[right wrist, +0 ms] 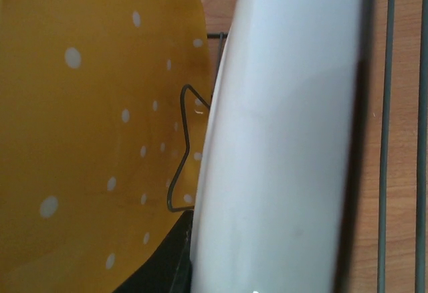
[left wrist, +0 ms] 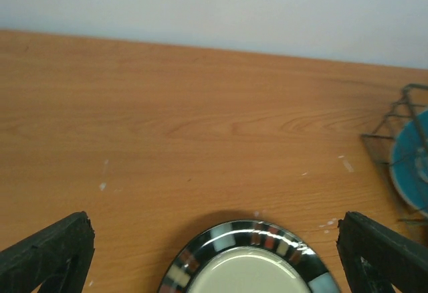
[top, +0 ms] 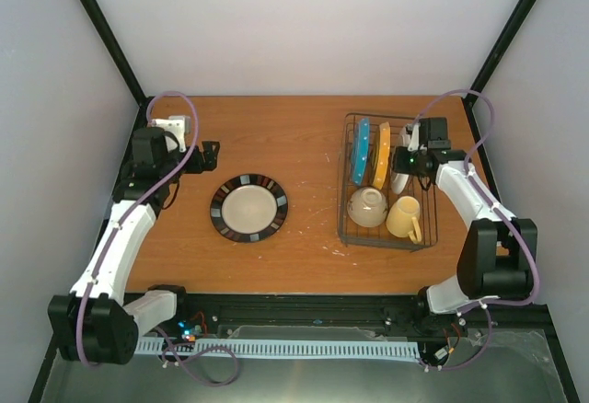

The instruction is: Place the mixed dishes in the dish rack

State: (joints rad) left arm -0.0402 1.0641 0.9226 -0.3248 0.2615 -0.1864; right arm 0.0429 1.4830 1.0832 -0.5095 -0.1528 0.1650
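Observation:
My left gripper needs to move down and back onto the striped plate's rim facing away from the rack, because that part of the plate's rim is below it toward my base.
The striped plate, cream with a black striped rim, lies flat on the table left of centre; it also shows in the left wrist view. My left gripper is open and empty, up and left of the plate, its fingers wide apart. The dish rack at the right holds the teal plate and the orange-yellow plate upright, the cream bowl and the yellow mug. My right gripper is shut on a white plate held upright in the rack beside the orange-yellow plate.
White walls with black frame posts close in the table on three sides. The rack's corner and the teal plate show at the right edge of the left wrist view. Rack wires run to the right of the white plate.

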